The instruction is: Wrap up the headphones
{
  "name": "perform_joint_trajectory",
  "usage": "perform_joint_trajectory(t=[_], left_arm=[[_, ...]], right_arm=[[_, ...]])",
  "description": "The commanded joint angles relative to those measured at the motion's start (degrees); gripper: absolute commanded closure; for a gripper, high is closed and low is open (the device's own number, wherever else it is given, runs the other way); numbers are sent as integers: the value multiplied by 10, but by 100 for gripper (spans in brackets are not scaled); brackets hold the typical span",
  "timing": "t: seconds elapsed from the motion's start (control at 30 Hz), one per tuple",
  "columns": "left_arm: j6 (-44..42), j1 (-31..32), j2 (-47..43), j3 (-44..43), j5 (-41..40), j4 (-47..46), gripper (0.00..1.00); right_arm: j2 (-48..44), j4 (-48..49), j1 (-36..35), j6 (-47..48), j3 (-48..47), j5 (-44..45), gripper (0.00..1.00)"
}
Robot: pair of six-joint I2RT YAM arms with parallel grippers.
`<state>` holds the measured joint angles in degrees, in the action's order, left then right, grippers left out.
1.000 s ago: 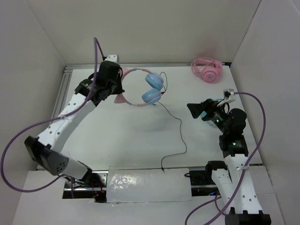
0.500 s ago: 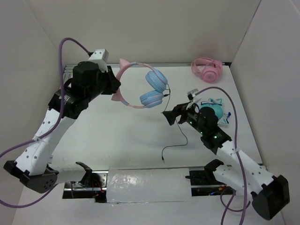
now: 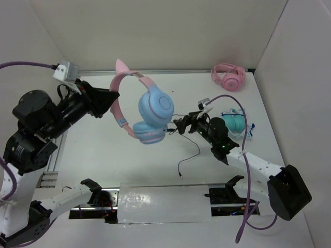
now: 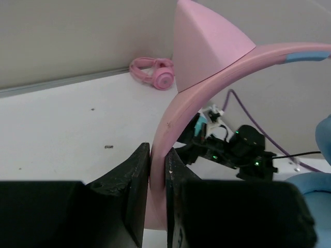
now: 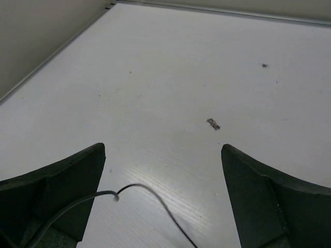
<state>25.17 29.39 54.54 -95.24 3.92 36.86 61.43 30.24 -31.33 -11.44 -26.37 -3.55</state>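
Next, my right gripper edges left in the top view, toward the headphones' earcups, and closes on the thin cable, since it curls between the gripper's spread fingers.
The headphones (image 3: 153, 108) hang in the air over the middle of the table, blue earcups lowest, a pink cat ear (image 3: 122, 66) on top. My left gripper (image 3: 113, 99) is shut on their pink headband (image 4: 170, 119); the left wrist view shows both jaws pressed flat against it. The thin black cable (image 3: 192, 150) runs from the earcups to the right and drops to the table, where its plug end (image 3: 179, 174) lies. My right gripper (image 3: 179, 125) is open, low beside the earcups. In the right wrist view the cable (image 5: 150, 194) curls between the spread fingers (image 5: 77, 170), near the left one.
All-pink headphones (image 3: 228, 77) lie at the far right corner. A teal bundle in clear wrap sits behind my right arm. White walls close in the table on three sides. A clear plastic sheet (image 3: 163, 204) covers the near edge between the arm bases.
My left arm has raised the headphones high and swung them to the left. The right arm has reached left to the cable. The cable's loose end has been drawn along the table.
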Motion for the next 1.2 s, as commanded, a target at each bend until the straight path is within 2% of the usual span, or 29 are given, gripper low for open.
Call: perform_joint_trajectory(t=[0.0,0.1,0.2,0.23,0.3,0.33,0.4,0.43,0.5,0.57,0.67,0.73,0.83,0.9,0.93,1.03,1.13,1.17], left_arm=[[8,1,-24,-5,71,-71,100],[1,1,-37,-1,121,-76,100],[-11,1,-37,-1,160,-73,100],[-15,1,-37,1,171,-72,100],[-32,1,-44,29,187,-72,100],[-34,1,-51,50,188,-76,100],[-40,1,-68,122,167,-99,100],[-38,1,-70,144,139,-104,100],[-45,1,-57,192,125,-101,100],[-57,1,-38,218,137,-99,100],[-78,15,6,255,137,-108,100],[-91,30,36,262,119,-108,100],[-98,89,85,261,7,-101,100],[-98,109,107,252,-36,-80,100],[-92,123,134,241,-83,-72,100],[-69,138,184,220,-134,-38,100],[-45,143,232,198,-172,-12,100],[-36,144,244,191,-194,-3,100]], right_arm=[[41,111,-12,5,-44,-22,0],[96,154,-7,-1,-57,-50,9],[126,159,-2,-12,-83,-100,33],[133,156,0,-14,-91,-112,50],[141,132,4,-12,-114,-136,64],[141,116,9,-12,-125,-137,75],[135,33,18,0,-168,-123,83],[135,-50,34,7,-187,-98,90],[135,-144,49,21,-254,-62,96],[134,-254,65,34,-310,-8,96],[123,-365,79,62,-369,57,96],[125,-449,82,97,-421,64,96],[142,-539,80,108,-490,122,96],[145,-580,78,128,-527,138,96],[149,-593,77,130,-538,139,96],[154,-638,60,134,-576,150,95],[170,-677,23,130,-607,201,95],[179,-703,0,125,-629,243,95]])
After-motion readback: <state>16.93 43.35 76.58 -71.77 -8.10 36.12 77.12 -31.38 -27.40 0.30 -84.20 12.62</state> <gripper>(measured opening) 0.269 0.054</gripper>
